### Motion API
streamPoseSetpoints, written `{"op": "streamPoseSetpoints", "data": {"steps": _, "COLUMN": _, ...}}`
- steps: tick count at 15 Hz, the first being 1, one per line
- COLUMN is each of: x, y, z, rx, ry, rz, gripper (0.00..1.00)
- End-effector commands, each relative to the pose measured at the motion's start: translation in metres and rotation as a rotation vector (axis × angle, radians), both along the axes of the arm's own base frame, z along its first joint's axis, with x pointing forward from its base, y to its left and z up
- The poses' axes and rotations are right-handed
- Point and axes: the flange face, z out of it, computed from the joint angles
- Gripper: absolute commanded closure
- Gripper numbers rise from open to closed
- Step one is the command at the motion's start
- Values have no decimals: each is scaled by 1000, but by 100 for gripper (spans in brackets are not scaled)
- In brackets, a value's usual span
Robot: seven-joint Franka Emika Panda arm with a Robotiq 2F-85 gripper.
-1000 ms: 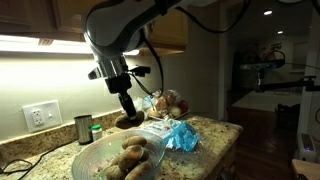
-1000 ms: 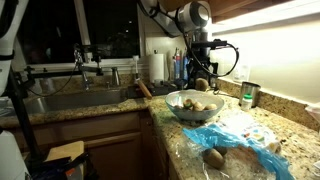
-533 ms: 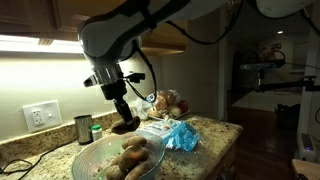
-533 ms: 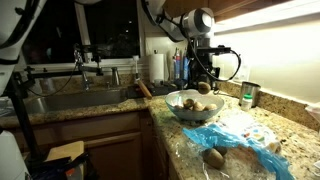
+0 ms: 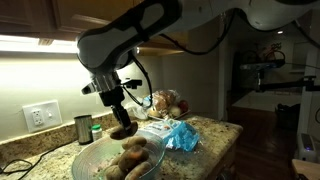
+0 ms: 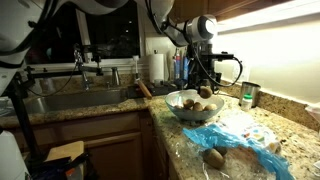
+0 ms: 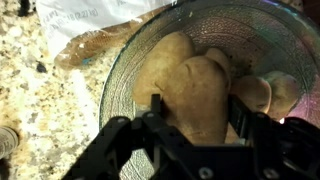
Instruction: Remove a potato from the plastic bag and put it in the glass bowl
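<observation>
My gripper lowers slightly over the potatoes in the glass bowl next and opens to release the potato. The brown potato [image 7: 196, 98] already hangs above them.
My gripper [image 5: 122, 129] is shut on a brown potato [image 7: 196, 98] and holds it just over the glass bowl [image 5: 92, 157]. The wide clear bowl holds several other potatoes [image 7: 266, 92], and its rim shows in the wrist view [image 7: 118, 72]. In the other exterior view the gripper [image 6: 205, 89] hangs right above the bowl [image 6: 183, 111]. The see-through plastic bag [image 5: 167, 102] with brown lumps in it lies behind the bowl on the granite counter, apart from the gripper.
A crumpled blue plastic bag [image 5: 181, 137] lies beside the bowl, with a loose potato [image 6: 214, 157] near it at the counter's edge. A small dark metal cup [image 5: 83, 128] stands by the wall. A sink [image 6: 75, 98] lies beyond the bowl.
My gripper has come down and slightly sideways with the potato, from above the bowl's rim to just over the potatoes in it. The jaws stay shut on the potato.
</observation>
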Motion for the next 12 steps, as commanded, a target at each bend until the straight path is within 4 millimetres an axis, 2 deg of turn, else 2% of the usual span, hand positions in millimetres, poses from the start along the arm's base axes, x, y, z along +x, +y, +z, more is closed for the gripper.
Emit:
{"op": "streamPoseSetpoints", "data": {"steps": 1, "x": 8, "y": 1, "z": -3, "rx": -11, "ry": 30, "rz": 26, "gripper": 59}}
{"op": "streamPoseSetpoints", "data": {"steps": 6, "x": 15, "y": -2, "z": -14, "rx": -13, "ry": 47, "rz": 31, "gripper": 59}}
{"op": "streamPoseSetpoints", "data": {"steps": 7, "x": 14, "y": -5, "z": -14, "rx": -18, "ry": 51, "rz": 25, "gripper": 9}}
{"op": "streamPoseSetpoints", "data": {"steps": 10, "x": 12, "y": -16, "z": -3, "rx": -32, "ry": 46, "rz": 3, "gripper": 1}}
{"op": "streamPoseSetpoints", "data": {"steps": 12, "x": 8, "y": -24, "z": 5, "rx": -44, "ry": 39, "rz": -17, "gripper": 0}}
